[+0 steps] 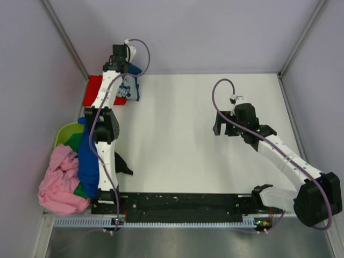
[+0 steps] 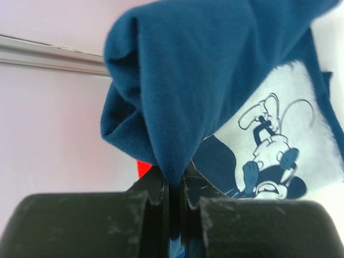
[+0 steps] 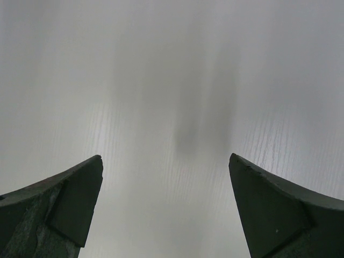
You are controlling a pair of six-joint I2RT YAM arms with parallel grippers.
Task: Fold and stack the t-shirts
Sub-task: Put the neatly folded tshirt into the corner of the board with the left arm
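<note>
My left gripper is to go left in the top view next, over the edge of the folded red t-shirt (image 1: 98, 88) (image 2: 143, 168), and release the fold there, because the navy t-shirt hangs over that edge.
My left gripper (image 1: 129, 69) is stretched to the far left corner and is shut on a fold of the navy t-shirt (image 2: 215, 80), whose pale cartoon-mouse print (image 2: 279, 156) hangs just past the fingers. In the top view the navy t-shirt (image 1: 130, 86) lies partly over the folded red t-shirt (image 1: 98, 88). The red one shows as a sliver in the left wrist view (image 2: 143, 168). My right gripper (image 1: 223, 128) is open and empty over bare white table (image 3: 177, 107). Pink (image 1: 60, 180), royal blue (image 1: 87, 158) and green t-shirts (image 1: 74, 142) are heaped at the left.
The lime green basket (image 1: 65, 132) stands at the left edge under the heap of shirts. Grey walls with metal rails close in the table at the back and sides. A black and blue rail (image 1: 177, 207) runs along the near edge.
</note>
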